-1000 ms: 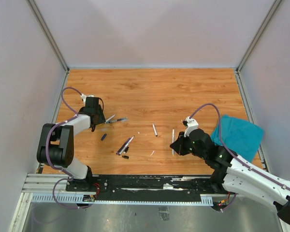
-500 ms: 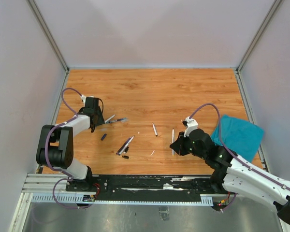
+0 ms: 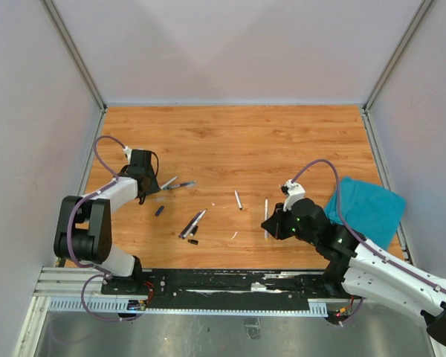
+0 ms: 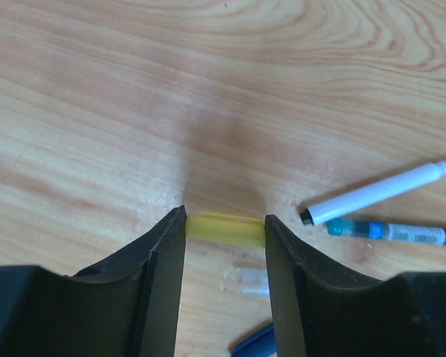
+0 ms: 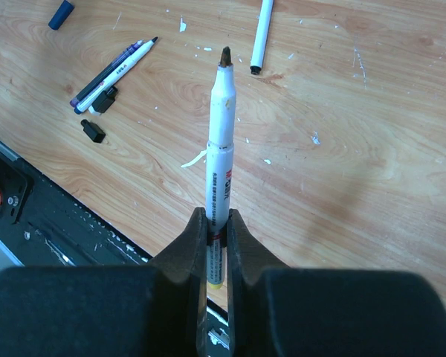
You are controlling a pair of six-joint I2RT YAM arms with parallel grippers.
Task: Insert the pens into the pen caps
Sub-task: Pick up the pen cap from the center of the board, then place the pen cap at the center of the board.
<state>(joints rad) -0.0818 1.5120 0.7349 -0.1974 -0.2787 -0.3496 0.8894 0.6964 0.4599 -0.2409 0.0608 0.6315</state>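
Observation:
The clear wood beside the white scrap lies to the right of my left gripper in the top view, so next I will move across and back and release the yellow cap [image 4: 224, 228] there.
My left gripper [image 4: 224, 223] is low over the table at the left [image 3: 143, 187], with a short yellow cap [image 4: 224, 228] lying crosswise between its fingertips and touching both. A white pen [image 4: 379, 192] and a teal-ended pen [image 4: 394, 232] lie just to its right. A blue cap [image 4: 256, 343] lies below. My right gripper [image 5: 217, 223] is shut on an uncapped white pen [image 5: 221, 126] with a brown tip, held above the wood [image 3: 266, 212]. Two pens [image 5: 111, 67] and two black caps [image 5: 104, 100] lie to its left. Another white pen [image 5: 262, 33] lies ahead.
A teal cloth [image 3: 368, 208] lies at the right edge of the wooden table. A tiny white scrap [image 3: 234, 235] lies near the middle front. The black rail [image 3: 208, 286] runs along the near edge. Grey walls enclose the table.
The left wrist has edged very slightly to the left. The right arm and the pen in it have not moved.

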